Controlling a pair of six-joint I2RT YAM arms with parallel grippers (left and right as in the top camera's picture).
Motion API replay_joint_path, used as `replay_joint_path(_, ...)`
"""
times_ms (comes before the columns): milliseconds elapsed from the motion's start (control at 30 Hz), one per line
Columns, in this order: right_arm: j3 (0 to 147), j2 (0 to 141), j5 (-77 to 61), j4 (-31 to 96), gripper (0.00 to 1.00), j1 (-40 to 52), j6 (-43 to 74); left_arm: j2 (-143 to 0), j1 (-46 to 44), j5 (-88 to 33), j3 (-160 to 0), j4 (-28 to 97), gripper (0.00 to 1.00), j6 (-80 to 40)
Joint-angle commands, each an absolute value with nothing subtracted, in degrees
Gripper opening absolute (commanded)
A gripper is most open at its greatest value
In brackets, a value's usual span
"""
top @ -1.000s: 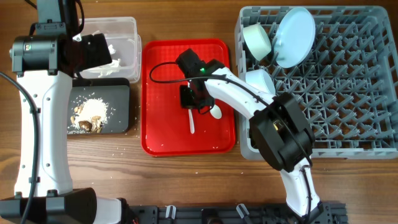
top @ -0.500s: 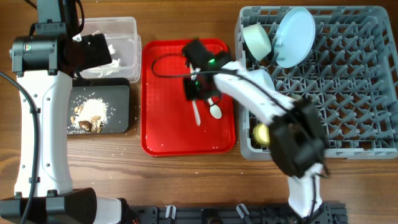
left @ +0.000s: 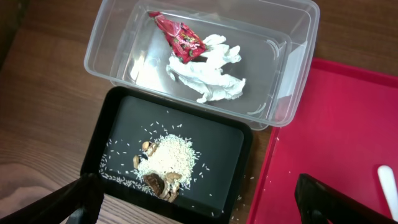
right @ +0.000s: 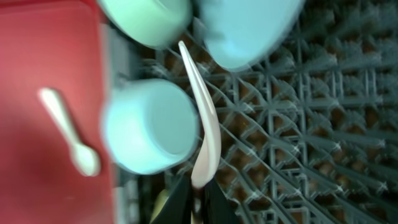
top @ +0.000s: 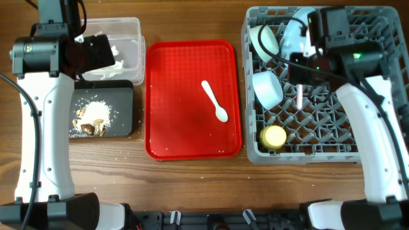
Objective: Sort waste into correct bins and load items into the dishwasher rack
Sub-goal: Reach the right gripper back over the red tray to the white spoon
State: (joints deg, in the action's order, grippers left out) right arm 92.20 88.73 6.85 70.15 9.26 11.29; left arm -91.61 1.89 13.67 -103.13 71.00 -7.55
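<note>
My right gripper moves the white fork back next, then lowers it into the empty rack slots beside the yellow cup (top: 275, 137).
My right gripper (top: 299, 80) is shut on the white fork (top: 298, 97) and holds it above the grey dishwasher rack (top: 358, 108), beside the light blue bowl (top: 268, 89). In the right wrist view the fork (right: 202, 106) sticks out from the jaws (right: 198, 190). The greenish bowl (top: 263, 39), the blue plate (top: 292, 39) and the yellow cup (top: 275, 137) are in the rack. The white spoon (top: 215, 101) lies on the red tray (top: 172, 128). My left gripper (left: 199, 208) is open and empty above the black tray (left: 230, 149), which holds food scraps (left: 168, 165). The clear tub (left: 292, 68) holds the red wrapper (left: 180, 37) and the napkin (left: 211, 74).
The red tray lies between the two bins on the left and the rack on the right. Rice grains are scattered on the wood by the black tray (top: 124, 96). The left arm stands over the clear tub (top: 131, 25).
My right gripper has lifted the fork off the red tray and carried it right, over the rack. The spoon stays on the tray, in the same place. The left arm has not moved.
</note>
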Motion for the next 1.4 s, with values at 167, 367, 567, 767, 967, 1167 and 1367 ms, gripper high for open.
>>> replay_joint_path(167, 72.9, 90.3, 10.0, 58.0, 0.06, 3.5, 9.0, -91.7, 2.2, 14.0, -103.5, 71.0, 1.0, -6.8)
replay_joint_path(367, 73.0, 90.3, 4.1, 54.7, 0.53, 3.5, 7.2, -91.7, 2.2, 14.0, -103.5, 71.0, 1.0, -6.8)
replay_joint_path(567, 83.8, 90.1, -8.6, 58.0, 0.6, 3.9, 3.7, -91.7, 2.2, 14.0, -103.5, 71.0, 1.0, -6.8)
replay_joint_path(767, 91.5, 90.3, -16.5, 57.1, 0.62, 12.2, 1.6, -91.7, 2.2, 14.0, -103.5, 71.0, 1.0, -6.8)
replay_joint_path(967, 92.4, 93.2, -9.4, 52.6, 0.67, 24.3, 2.2, -91.7, 2.2, 14.0, -103.5, 71.0, 1.0, -6.8)
replay_joint_path(1167, 92.4, 100.2, -9.5, 53.1, 0.76, 29.5, 0.9, -91.7, 2.2, 14.0, -103.5, 71.0, 1.0, -6.8)
replay_joint_path(1367, 92.3, 103.7, -9.7, 51.3, 1.0, 31.2, 0.9, -91.7, 2.2, 14.0, -103.5, 71.0, 1.0, -6.8)
